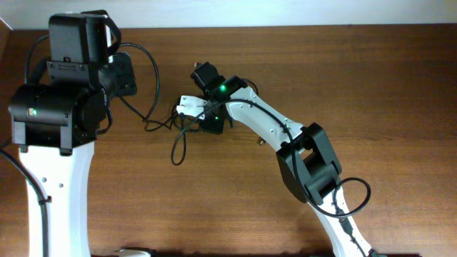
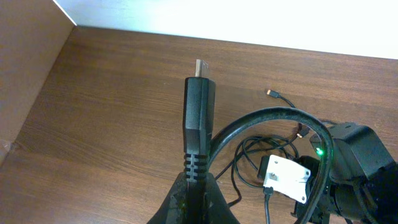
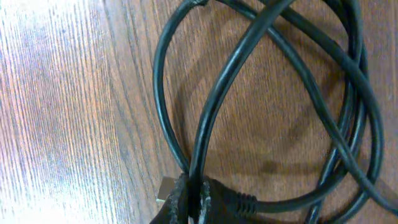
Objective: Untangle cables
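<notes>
My right gripper needs to lift the piece of cable (image 3: 221, 99) up high next, away from my left gripper, and then let it go.
The cables (image 1: 178, 132) lie as a tangle of thin black cords on the table's middle; they also show in the left wrist view (image 2: 258, 149). My left gripper (image 2: 198, 190) is shut on a thick black plug (image 2: 199, 118) with a metal tip, held upright above the table. Its cord (image 1: 153, 78) arcs over to the tangle. My right gripper (image 3: 194, 205) is down at the tangle (image 1: 206, 120) and shut on one black strand (image 3: 221, 99). A second plug (image 3: 233, 200) with a metal tip lies under its fingers, among looped cords (image 3: 348, 124).
The wooden table (image 1: 235, 207) ends at a white wall along the far edge (image 2: 249, 22). A loose small plug end (image 2: 272, 93) lies beyond the tangle. The left arm's base (image 1: 57, 107) stands at the left, and the right arm (image 1: 307, 157) crosses the middle right.
</notes>
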